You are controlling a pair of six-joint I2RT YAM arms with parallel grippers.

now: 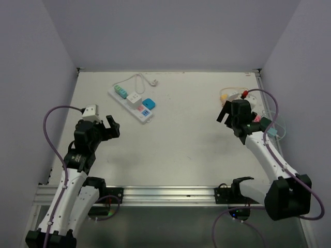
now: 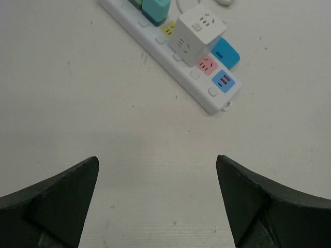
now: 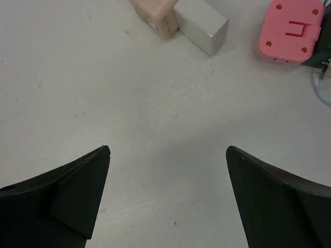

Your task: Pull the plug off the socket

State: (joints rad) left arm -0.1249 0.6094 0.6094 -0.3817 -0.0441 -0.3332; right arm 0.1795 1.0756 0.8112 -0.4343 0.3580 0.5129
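The white block lies ahead beyond bare table, so my right gripper will move outward and down and bring its open fingers around the block's near end.
The socket (image 1: 143, 115) is a long white power strip lying diagonally at the back left of the table. A white cube plug (image 1: 135, 98) stands in its middle, and a teal plug (image 1: 121, 92) sits farther back. In the left wrist view the socket (image 2: 173, 68) lies ahead, with the white cube plug (image 2: 196, 32), the teal plug (image 2: 155, 8) and bare pink and blue outlet faces near its end. My left gripper (image 1: 113, 126) (image 2: 156, 157) is open over bare table, short of the strip's near end. At the right, my right gripper (image 1: 223, 112) (image 3: 168, 150) hangs open, holding nothing.
A blue block (image 1: 149, 103) (image 2: 225, 51) lies against the strip's right side. The strip's white cord (image 1: 139, 77) loops toward the back wall. Near the right gripper lie a pink adapter (image 3: 289, 30), a white block (image 3: 202, 25), a beige block (image 3: 155, 18) and thin cables (image 1: 274, 116).
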